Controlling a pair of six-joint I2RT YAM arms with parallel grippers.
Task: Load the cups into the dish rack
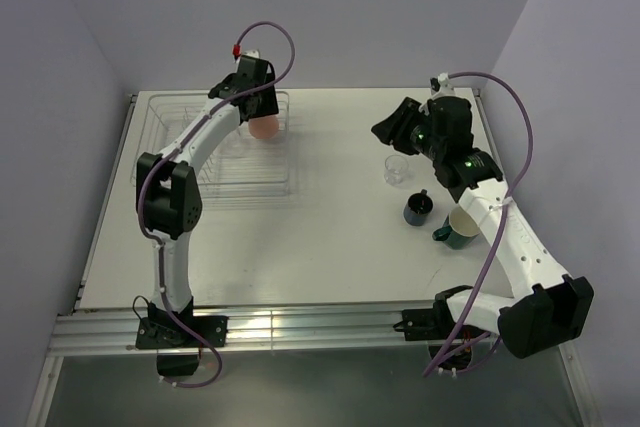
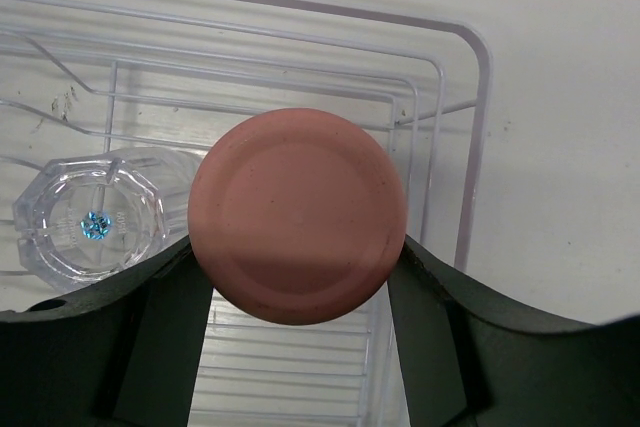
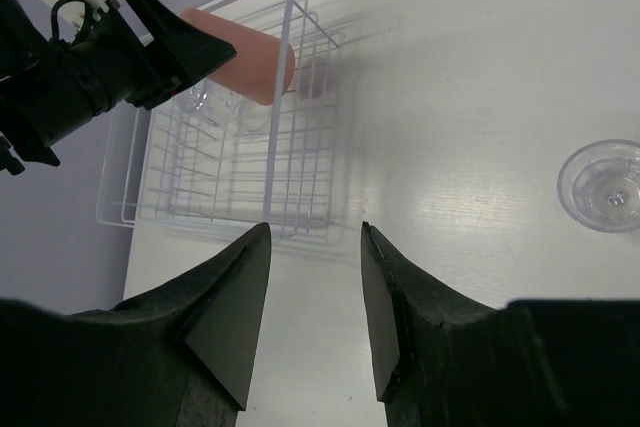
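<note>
The left gripper brings the salmon-pink tumbler down into the gap beside the clear glass tumbler (image 2: 90, 222) next and releases it, since that open rack bottom lies below the gripper.
My left gripper (image 1: 262, 112) is shut on the salmon-pink tumbler (image 2: 297, 215), holding it by its sides over the right end of the dish rack (image 1: 215, 162). The tumbler's base faces the left wrist camera. A clear glass tumbler (image 2: 90, 222) sits inside the rack (image 2: 478, 127), just left of the pink one. My right gripper (image 1: 395, 127) hangs open and empty above the table, with the other clear glass (image 1: 396, 169) just below it. The navy mug (image 1: 419, 209) and the teal mug (image 1: 458, 229) stand beside the right forearm. From the right wrist view, the pink tumbler (image 3: 245, 67) hovers over the rack (image 3: 290, 97).
The rack takes up the table's back left corner, close to the left wall. The clear glass on the table (image 3: 603, 185) lies just in front of my right gripper (image 3: 314, 229). White tabletop lies between the rack and the mugs.
</note>
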